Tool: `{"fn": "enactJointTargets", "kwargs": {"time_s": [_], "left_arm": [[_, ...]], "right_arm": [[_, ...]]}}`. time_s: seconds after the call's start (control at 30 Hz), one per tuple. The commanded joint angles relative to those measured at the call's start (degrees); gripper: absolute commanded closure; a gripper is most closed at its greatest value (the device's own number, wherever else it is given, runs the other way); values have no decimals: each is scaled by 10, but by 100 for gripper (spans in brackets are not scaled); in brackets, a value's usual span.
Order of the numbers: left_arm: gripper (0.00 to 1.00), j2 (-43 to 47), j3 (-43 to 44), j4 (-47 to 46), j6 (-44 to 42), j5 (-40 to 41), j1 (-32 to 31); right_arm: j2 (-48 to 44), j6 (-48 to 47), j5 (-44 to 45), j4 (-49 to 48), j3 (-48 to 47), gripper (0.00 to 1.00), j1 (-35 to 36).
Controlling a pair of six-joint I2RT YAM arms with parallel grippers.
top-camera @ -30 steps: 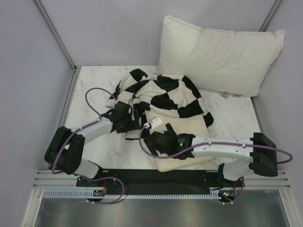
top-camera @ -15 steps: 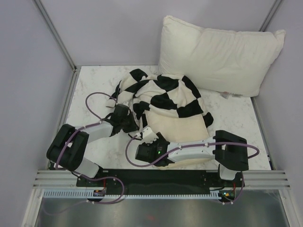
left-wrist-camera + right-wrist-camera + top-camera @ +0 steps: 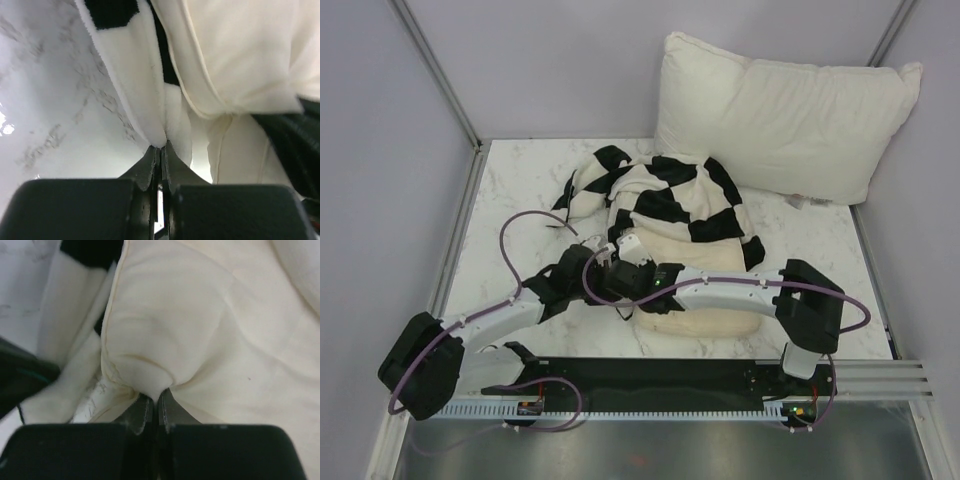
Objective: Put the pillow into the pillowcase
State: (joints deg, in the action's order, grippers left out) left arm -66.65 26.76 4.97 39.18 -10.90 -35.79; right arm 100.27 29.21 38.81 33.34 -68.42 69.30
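Observation:
The pinched fold goes up in my right gripper next, outward toward the bunched pillowcase, then down and free, since the pillow's near part lies uncovered.
The black-and-white checked pillowcase [image 3: 670,200] lies bunched in the middle of the table, draped over the far end of the cream pillow [image 3: 705,322]. My left gripper [image 3: 582,272] is at the case's near-left edge. In the left wrist view it [image 3: 160,148] is shut on a fold of the pillowcase [image 3: 135,80] hem, with the pillow [image 3: 235,50] just to the right. My right gripper [image 3: 612,268] sits close beside it. In the right wrist view it [image 3: 159,396] is shut on a pinched fold at the pillow's [image 3: 200,315] left edge, with the pillowcase [image 3: 65,340] to the left.
A larger, puffier white pillow [image 3: 780,110] leans against the back wall at the far right. Bare marble tabletop [image 3: 510,200] shows on the left, bounded by the grey side walls. A purple cable [image 3: 520,225] loops above the left arm.
Both grippers went from open to shut. The left one came nearer with the pillowcase hem. The right one swept left across the pillow and closed on its left edge.

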Motion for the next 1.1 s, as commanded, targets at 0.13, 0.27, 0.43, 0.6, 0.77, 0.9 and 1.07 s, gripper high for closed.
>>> {"fn": "enactJointTargets", "kwargs": {"time_s": [0.13, 0.27, 0.43, 0.6, 0.77, 0.9, 1.07], "left_arm": [[98, 43, 5, 115, 51, 40, -104], [98, 104, 11, 149, 58, 26, -115], [98, 215, 42, 238, 64, -20, -114], [98, 296, 85, 299, 76, -83, -116], [98, 318, 130, 302, 92, -137, -119], [98, 311, 197, 297, 105, -153, -127], [98, 295, 260, 269, 119, -183, -140]], "right_arm": [[-34, -76, -46, -60, -105, 100, -78], [-38, -91, -51, -43, -120, 100, -104], [-80, -104, -63, -41, -88, 100, -145], [-175, -114, -123, -15, -86, 100, -146], [-237, -138, -131, 37, -166, 100, -105], [-217, -144, -149, 31, -165, 100, -80], [-129, -123, -145, -61, -73, 100, -122]]}}
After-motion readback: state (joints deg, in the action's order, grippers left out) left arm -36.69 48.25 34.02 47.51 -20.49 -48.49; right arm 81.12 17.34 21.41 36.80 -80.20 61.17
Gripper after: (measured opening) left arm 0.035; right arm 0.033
